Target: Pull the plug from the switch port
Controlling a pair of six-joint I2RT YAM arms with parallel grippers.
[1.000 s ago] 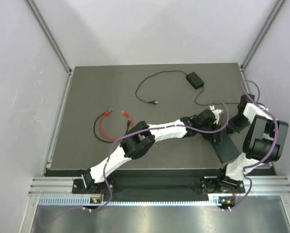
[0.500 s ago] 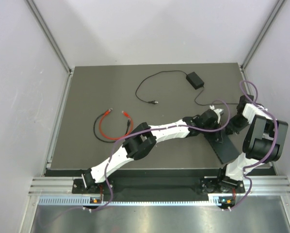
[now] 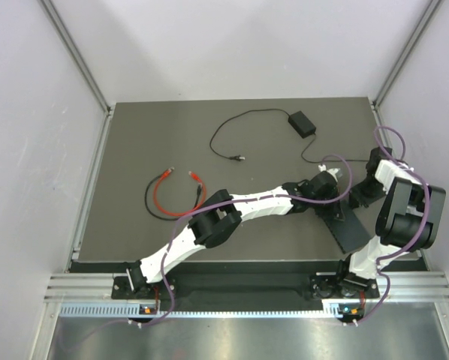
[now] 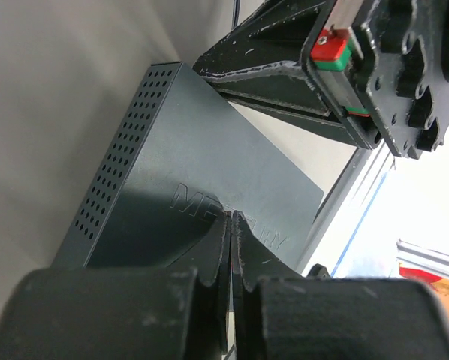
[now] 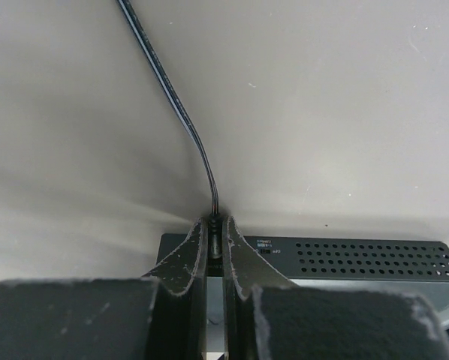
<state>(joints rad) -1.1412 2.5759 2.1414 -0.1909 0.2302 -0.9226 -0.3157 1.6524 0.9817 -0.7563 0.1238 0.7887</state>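
The plug is still in its port, so I next need to pull my right gripper outward, carry the plug left in the top view and release it beside the loose end.
The switch (image 3: 352, 229) is a flat matte black box at the table's right front, under both grippers. In the left wrist view its lid (image 4: 202, 180) carries raised letters and its side has vent holes. My left gripper (image 4: 231, 219) is shut, with its tips down on the lid. In the right wrist view my right gripper (image 5: 216, 223) is shut on the plug (image 5: 215, 234), which sits in the port on the switch's edge (image 5: 360, 256). The plug's thin black cord (image 5: 181, 112) runs away across the table. From the top view both grippers (image 3: 326, 187) (image 3: 363, 196) crowd the switch's far end.
A small black power brick (image 3: 301, 122) lies at the back, with thin cords and a loose end (image 3: 239, 157). Red and black patch cables (image 3: 168, 193) lie coiled at the left middle. The right arm's body (image 4: 375, 67) is close above the switch. The frame post (image 3: 393, 67) stands at the right.
My left wrist has dropped slightly over the switch. The right arm and the switch have barely moved.
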